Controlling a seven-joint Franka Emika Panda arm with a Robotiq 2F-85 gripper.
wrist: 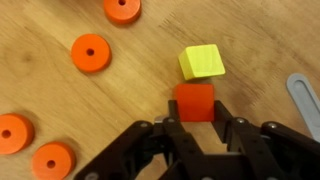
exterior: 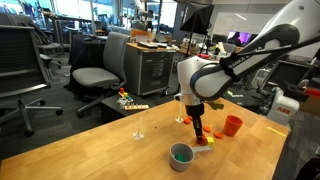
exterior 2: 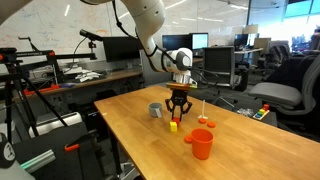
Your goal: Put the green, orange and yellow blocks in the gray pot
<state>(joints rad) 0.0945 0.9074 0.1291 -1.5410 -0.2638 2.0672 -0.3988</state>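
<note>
The orange block goes up from the table, then across over the gray pot's opening (exterior: 182, 151) for its release next, because the pot's rim stands higher.
In the wrist view my gripper (wrist: 197, 122) has its two fingers against both sides of the orange block (wrist: 195, 100), just above the wooden table. The yellow block (wrist: 202, 62) lies right beyond it, touching or nearly touching it. In the exterior views the gripper (exterior: 198, 133) (exterior 2: 178, 112) hangs low over the table, with the yellow block (exterior 2: 173, 126) just beside it. The gray pot (exterior: 181, 154) (exterior 2: 155, 110) stands close by, and something green shows inside it. Its handle (wrist: 305, 100) enters the wrist view at the right edge.
An orange-red cup (exterior: 232, 125) (exterior 2: 200, 143) stands on the table near the gripper. Several orange discs (wrist: 90, 52) lie on the table left of the blocks in the wrist view. Office chairs (exterior: 100, 70) and desks surround the table.
</note>
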